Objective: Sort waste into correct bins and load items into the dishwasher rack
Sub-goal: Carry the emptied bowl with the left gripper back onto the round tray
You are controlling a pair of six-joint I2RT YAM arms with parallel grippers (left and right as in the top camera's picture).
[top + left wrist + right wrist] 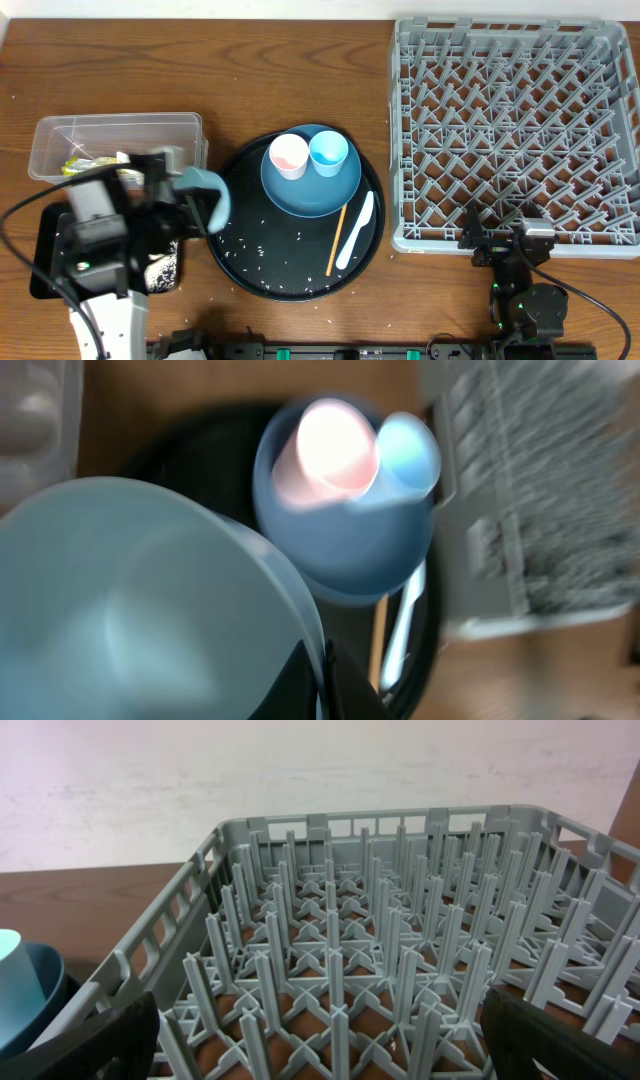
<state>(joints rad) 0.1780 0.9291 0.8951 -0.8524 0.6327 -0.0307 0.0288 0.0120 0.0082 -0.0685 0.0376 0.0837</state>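
Note:
The round black tray (pixel 290 270) has free space beside the chopstick (pixel 336 240), so my left gripper should next lower the pale blue bowl there and make it level.
My left gripper (pixel 203 203) (pixel 327 680) is shut on the rim of the pale blue bowl (pixel 212 190) (pixel 130 600), held tilted between the clear tub (pixel 115 140) and the round black tray (pixel 290 270). On that tray the dark blue plate (pixel 310 190) (pixel 345 550) carries the pink cup (pixel 288 155) (pixel 335 445) and the light blue cup (pixel 328 152) (pixel 408 450). The chopstick (pixel 336 240) and the pale knife (pixel 356 232) (pixel 400 630) lie beside the plate. My right gripper (pixel 497 235) (pixel 330 1050) stands open at the front edge of the grey dishwasher rack (pixel 515 130) (pixel 380 970).
A yellow-green wrapper (pixel 80 163) lies in the clear tub. The flat black tray (pixel 45 265) sits under my left arm with white rice (pixel 160 270) on it. Loose rice grains (pixel 265 235) dot the round tray. The rack holds nothing.

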